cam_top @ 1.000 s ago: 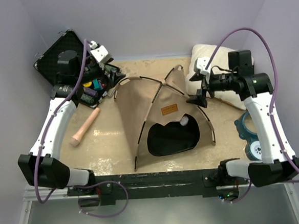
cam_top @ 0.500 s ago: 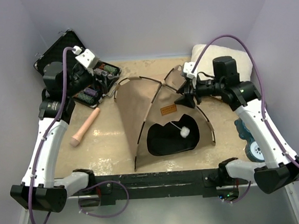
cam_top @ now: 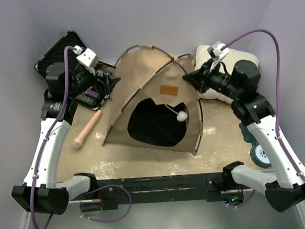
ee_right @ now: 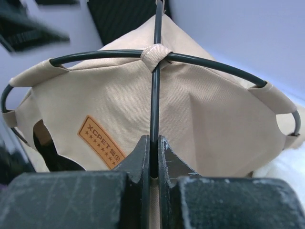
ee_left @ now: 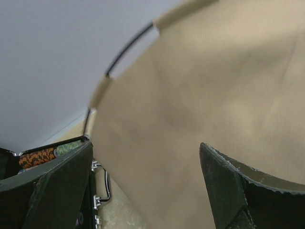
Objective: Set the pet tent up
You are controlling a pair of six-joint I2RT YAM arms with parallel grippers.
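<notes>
My right gripper will next move the tilted tent outward and down, level its base and let go of the pole, because the back part of the mat lies below and outward.
The tan pet tent [cam_top: 157,101] stands tilted up on the sandy mat, its arched doorway [cam_top: 153,122] facing the near edge. A white pompom [cam_top: 182,116] hangs in the doorway, and a brown patch [cam_top: 167,91] sits above it. My right gripper [cam_top: 187,78] is at the tent's right upper side. In the right wrist view it [ee_right: 153,140] is shut on a thin black pole [ee_right: 155,95] just below where the two poles cross. My left gripper [cam_top: 110,79] is open beside the tent's left wall. The tan fabric [ee_left: 200,95] fills the gap between its fingers [ee_left: 62,181] without touching them.
An open black case [cam_top: 59,53] with small items lies at the back left, close behind my left gripper. A white fluffy cushion [cam_top: 211,55] sits at the back right, behind my right arm. A pinkish stick [cam_top: 87,130] lies on the left, and a teal toy [cam_top: 254,139] on the right.
My right gripper has closed on the tent pole and lifted it back and up. The tent has risen, tipped up and shifted left. My left gripper has stayed open near the case.
</notes>
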